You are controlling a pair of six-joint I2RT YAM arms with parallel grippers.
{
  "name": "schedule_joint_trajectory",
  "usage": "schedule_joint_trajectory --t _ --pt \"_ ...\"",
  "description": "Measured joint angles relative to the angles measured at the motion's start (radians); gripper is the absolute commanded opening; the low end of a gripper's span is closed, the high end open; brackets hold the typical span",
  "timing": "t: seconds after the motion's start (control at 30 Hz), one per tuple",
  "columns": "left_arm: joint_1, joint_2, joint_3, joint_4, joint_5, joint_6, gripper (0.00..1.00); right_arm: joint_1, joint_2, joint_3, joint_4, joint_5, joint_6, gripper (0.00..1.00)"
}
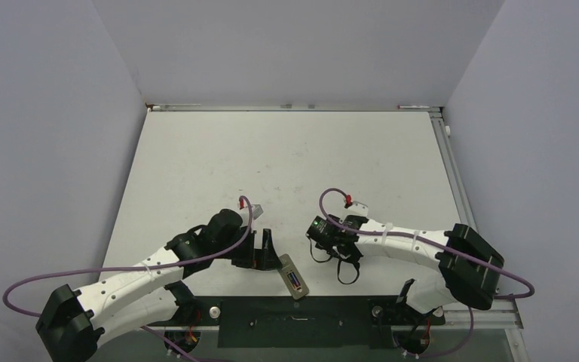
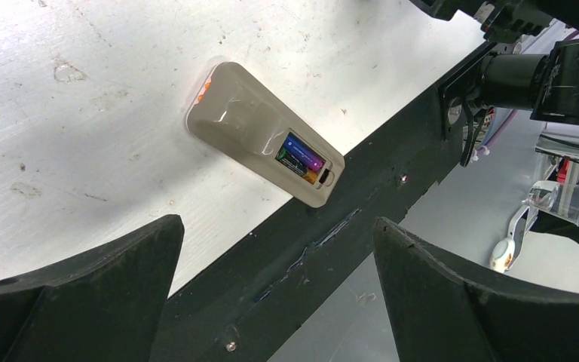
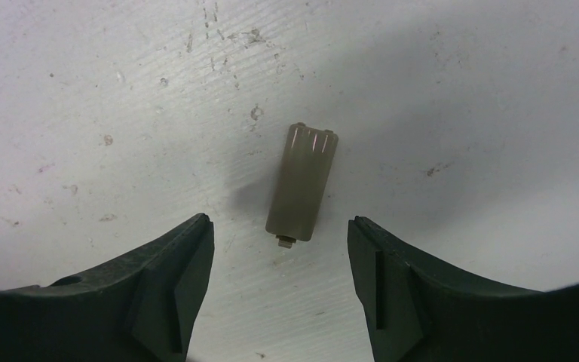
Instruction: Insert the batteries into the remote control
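Note:
I need to lower my right gripper next over the tabbed end of the battery cover and close it across the cover's long sides, because the remote control's filled hollow is still uncovered.
The remote control point(image 2: 249, 128) lies back-up at the table's near edge, its end touching the black front strip. The batteries point(image 2: 300, 157) sit side by side in its open recess; purple-blue shows on one. In the top view the remote control point(image 1: 294, 277) lies between the two arms. My left gripper point(image 2: 277, 226) hangs open just short of it, holding nothing, and shows as the left gripper point(image 1: 268, 253). A small greyish-beige battery cover point(image 3: 301, 181) lies flat on the table. My right gripper point(image 3: 280, 222) is open above its tabbed end without touching it, and shows as the right gripper point(image 1: 330, 253).
A black strip point(image 2: 332, 249) runs along the table's front edge, with a drop beyond it. Off the table stand a clear plastic cup point(image 2: 565, 200) and the right arm's base point(image 2: 528, 75). The white tabletop point(image 1: 286, 158) stretches to grey walls behind.

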Motion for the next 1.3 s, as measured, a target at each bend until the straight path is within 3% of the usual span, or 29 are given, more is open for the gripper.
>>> schedule_joint_trajectory --t 0.07,1.3 --pt "0.002 0.0 0.0 -0.002 0.0 0.005 0.98 0.0 0.015 0.0 -0.003 -0.004 0.016 0.63" --pt "0.016 -0.01 0.0 -0.002 0.002 0.016 0.96 -0.007 0.108 0.002 -0.015 -0.019 0.089 0.45"
